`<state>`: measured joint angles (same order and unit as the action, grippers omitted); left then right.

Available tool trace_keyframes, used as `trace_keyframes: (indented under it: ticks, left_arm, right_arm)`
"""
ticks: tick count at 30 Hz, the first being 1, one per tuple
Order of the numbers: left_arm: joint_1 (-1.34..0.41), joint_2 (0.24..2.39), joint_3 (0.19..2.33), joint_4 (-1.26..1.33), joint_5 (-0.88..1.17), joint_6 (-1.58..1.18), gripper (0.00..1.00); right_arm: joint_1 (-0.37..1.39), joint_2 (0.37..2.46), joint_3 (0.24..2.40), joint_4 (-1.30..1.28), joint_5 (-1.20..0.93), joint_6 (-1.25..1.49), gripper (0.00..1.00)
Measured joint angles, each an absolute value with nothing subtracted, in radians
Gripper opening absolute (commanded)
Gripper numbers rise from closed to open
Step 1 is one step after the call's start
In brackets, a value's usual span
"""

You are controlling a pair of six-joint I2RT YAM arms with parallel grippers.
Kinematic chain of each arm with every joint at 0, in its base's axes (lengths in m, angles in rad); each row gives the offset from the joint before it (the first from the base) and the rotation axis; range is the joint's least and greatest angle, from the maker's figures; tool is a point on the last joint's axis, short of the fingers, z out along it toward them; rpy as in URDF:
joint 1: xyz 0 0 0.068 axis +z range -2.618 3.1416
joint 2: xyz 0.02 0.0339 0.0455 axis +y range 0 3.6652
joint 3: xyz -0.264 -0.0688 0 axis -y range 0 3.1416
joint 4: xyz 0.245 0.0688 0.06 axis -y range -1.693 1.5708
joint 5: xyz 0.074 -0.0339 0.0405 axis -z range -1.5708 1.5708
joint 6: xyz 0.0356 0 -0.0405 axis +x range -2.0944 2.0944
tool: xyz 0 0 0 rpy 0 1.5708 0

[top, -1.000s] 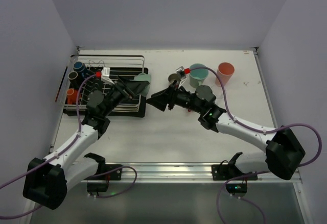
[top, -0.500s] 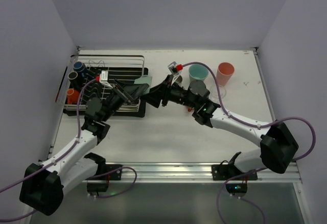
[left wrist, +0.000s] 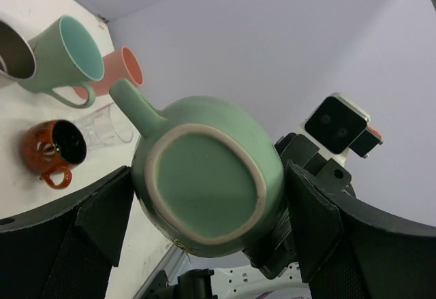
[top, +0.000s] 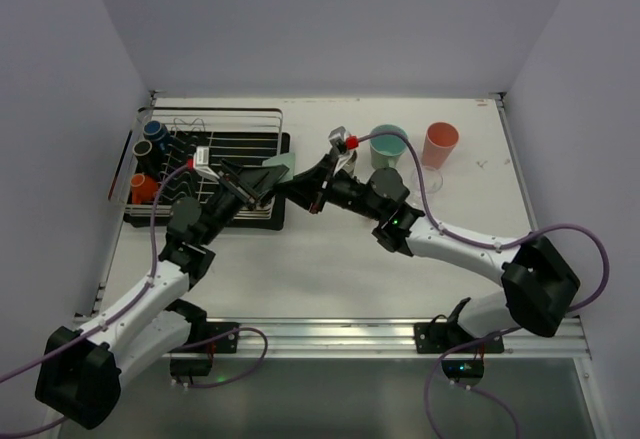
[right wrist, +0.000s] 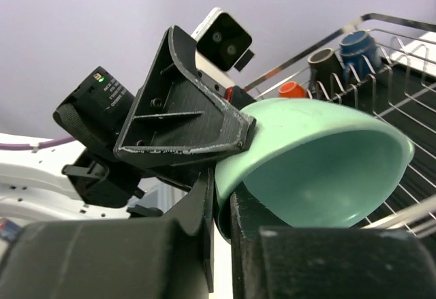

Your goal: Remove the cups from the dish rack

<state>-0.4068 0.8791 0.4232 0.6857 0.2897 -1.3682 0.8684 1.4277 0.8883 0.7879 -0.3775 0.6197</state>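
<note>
The teal-green mug hangs sideways, so my right gripper moves away from the rack next and turns downward. It then lowers the mug's base onto bare table by the metallic cup.
A teal-green mug hangs in the air just off the right end of the dish rack. My left gripper is open around it, its two fingers at the mug's sides with the base facing the wrist camera. My right gripper is shut on the same mug's rim, one finger inside and one outside. Blue, dark brown and orange cups stand in the rack's left end.
On the table to the right stand a teal mug, a pink tumbler and a metallic cup. An orange mug and a clear glass lie beside them. Walls close in on three sides.
My right arm has reached left to the mug and its jaws have closed on the rim. My left gripper has hardly shifted the mug.
</note>
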Motion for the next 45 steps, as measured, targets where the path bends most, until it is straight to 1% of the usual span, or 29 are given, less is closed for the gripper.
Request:
trace_keyframes:
  ticks: [1, 2, 3, 6, 7, 12, 17, 20, 26, 31, 37, 45]
  left_arm:
    - [-0.409, 0.879, 0.419, 0.672, 0.287, -1.373, 0.74]
    - [-0.414, 0.879, 0.416, 0.662, 0.288, -1.377, 0.78]
    - [-0.417, 0.879, 0.413, 0.656, 0.289, -1.378, 0.86]
    - [-0.427, 0.873, 0.412, 0.646, 0.302, -1.377, 0.98]
    - [-0.428, 0.870, 0.412, 0.641, 0.306, -1.372, 1.00]
    - [-0.419, 0.832, 0.454, 0.538, 0.284, -1.261, 1.00]
    - [-0.419, 0.797, 0.578, 0.324, 0.224, -1.084, 1.00]
    - [-0.419, 0.784, 0.677, 0.162, 0.165, -0.958, 1.00]
    - [-0.419, 0.762, 0.911, -0.207, -0.059, -0.639, 1.00]
    - [-0.419, 0.682, 0.926, -0.384, -0.263, -0.459, 1.00]
    - [-0.419, 0.570, 0.810, -0.442, -0.425, -0.358, 1.00]
    - [-0.419, 0.583, 0.772, -0.453, -0.480, -0.324, 1.00]
  right_arm:
    - [0.868, 1.421, 0.874, 0.794, -0.370, 0.606, 0.00]
    - [0.868, 1.412, 0.860, 0.796, -0.362, 0.604, 0.00]
    - [0.868, 1.404, 0.847, 0.794, -0.355, 0.604, 0.00]
    - [0.874, 1.369, 0.832, 0.760, -0.342, 0.601, 0.00]
    - [0.876, 1.357, 0.829, 0.748, -0.337, 0.602, 0.00]
    - [0.872, 1.253, 0.818, 0.615, -0.272, 0.607, 0.00]
    - [0.869, 1.154, 0.821, 0.434, -0.226, 0.566, 0.00]
    - [0.869, 1.153, 0.873, 0.244, -0.218, 0.514, 0.00]
    - [0.869, 1.288, 1.011, -0.099, -0.162, 0.386, 0.00]
    - [0.869, 1.486, 1.119, -0.322, -0.086, 0.299, 0.00]
    - [0.869, 1.716, 1.257, -0.443, 0.010, 0.226, 0.00]
    - [0.847, 1.879, 1.365, -0.487, 0.096, 0.168, 0.00]
